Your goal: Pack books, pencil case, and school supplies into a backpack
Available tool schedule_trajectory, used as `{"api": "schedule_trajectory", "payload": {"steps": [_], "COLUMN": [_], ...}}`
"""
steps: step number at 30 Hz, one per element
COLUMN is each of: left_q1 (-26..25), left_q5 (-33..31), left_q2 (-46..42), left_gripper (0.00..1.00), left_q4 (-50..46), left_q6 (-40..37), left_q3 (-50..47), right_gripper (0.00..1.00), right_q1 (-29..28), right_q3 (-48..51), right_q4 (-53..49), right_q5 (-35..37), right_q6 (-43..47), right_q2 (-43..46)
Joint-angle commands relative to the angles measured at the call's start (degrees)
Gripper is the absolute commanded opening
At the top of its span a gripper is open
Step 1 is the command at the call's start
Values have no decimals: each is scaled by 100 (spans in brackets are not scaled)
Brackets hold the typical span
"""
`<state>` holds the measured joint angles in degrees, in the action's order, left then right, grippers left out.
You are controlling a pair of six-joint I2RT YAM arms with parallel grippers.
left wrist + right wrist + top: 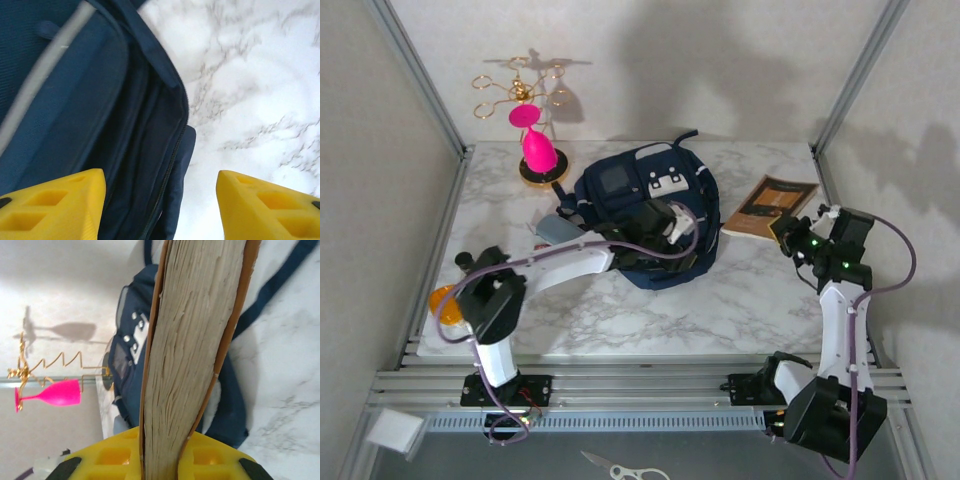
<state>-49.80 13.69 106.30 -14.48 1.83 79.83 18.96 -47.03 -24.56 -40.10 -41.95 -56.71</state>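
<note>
My right gripper moves the brown book (770,203) over the backpack's unzipped opening (674,275) next. It then lowers the book inside and releases it, since the book is still outside.
The navy backpack (620,190) lies at the middle back of the marble table (740,300). Over its near right part hovers my left gripper (672,224). In the left wrist view that gripper (160,210) stands open, its yellow fingers (55,205) wide apart above the backpack's unzipped edge (150,130) and bare marble. The brown book (770,203) is held up in the air right of the backpack, and my right gripper (788,232) is shut on its near corner. The book's page edge (195,340) runs between the right gripper's (167,452) pads. The grey-blue pencil case (558,230) lies against the backpack's left side. An orange piece (444,301) sits at the table's left edge.
A pink goblet (538,150) hangs on a gold wire stand (525,90) at the back left. Metal frame posts and grey walls close in the table on the sides. Scissors (615,467) lie below the front rail. Bare marble lies in front of the backpack.
</note>
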Motion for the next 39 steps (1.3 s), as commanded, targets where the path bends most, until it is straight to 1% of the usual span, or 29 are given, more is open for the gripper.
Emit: {"api": "schedule_trajectory", "payload": {"steps": [1,6,9,11,12,16,18,21,23,26,30,32,35,39], "left_q1": [-138,-161,-161,-161,-153,-144,-135,-127,-133,-126,-118,-96,-59,-56], "left_q5": [55,115,59,-116,-229,-474,-573,-552,-678,-1100,-1653,-1825,-2003,-1878], "left_q2": [550,1397,1722,1837,1868,1801,1695,1387,1148,786,364,222,218,315], "left_gripper": [57,52,47,42,38,16,10,0,0,0,0,0,0,0], "left_q4": [-436,-671,-817,-892,-901,-894,-928,-961,-1014,-1148,-1320,-1265,-1416,-1451], "left_q6": [-656,-735,-830,-884,-892,-952,-941,-906,-839,-648,-554,-602,-621,-609], "left_q3": [724,1517,1832,1977,2033,2174,2266,2319,2393,2620,3028,3131,3514,3838], "right_gripper": [0,0,0,0,0,0,0,0,0,0,0,0,0,0], "right_q1": [235,341,350,353,355,354,354,346,345,244,-145,-476,-1223,-2238], "right_q3": [170,272,273,299,314,361,330,284,249,238,295,444,730,1061], "right_q4": [471,580,544,559,568,486,401,233,114,21,-86,88,622,1724], "right_q5": [-190,-253,-259,-271,-266,-236,-249,-277,-409,-707,-865,-1032,-1035,-859], "right_q6": [63,82,134,149,159,268,380,548,617,619,499,303,-169,-872], "right_q2": [120,90,53,54,54,55,45,85,106,183,330,387,428,243]}}
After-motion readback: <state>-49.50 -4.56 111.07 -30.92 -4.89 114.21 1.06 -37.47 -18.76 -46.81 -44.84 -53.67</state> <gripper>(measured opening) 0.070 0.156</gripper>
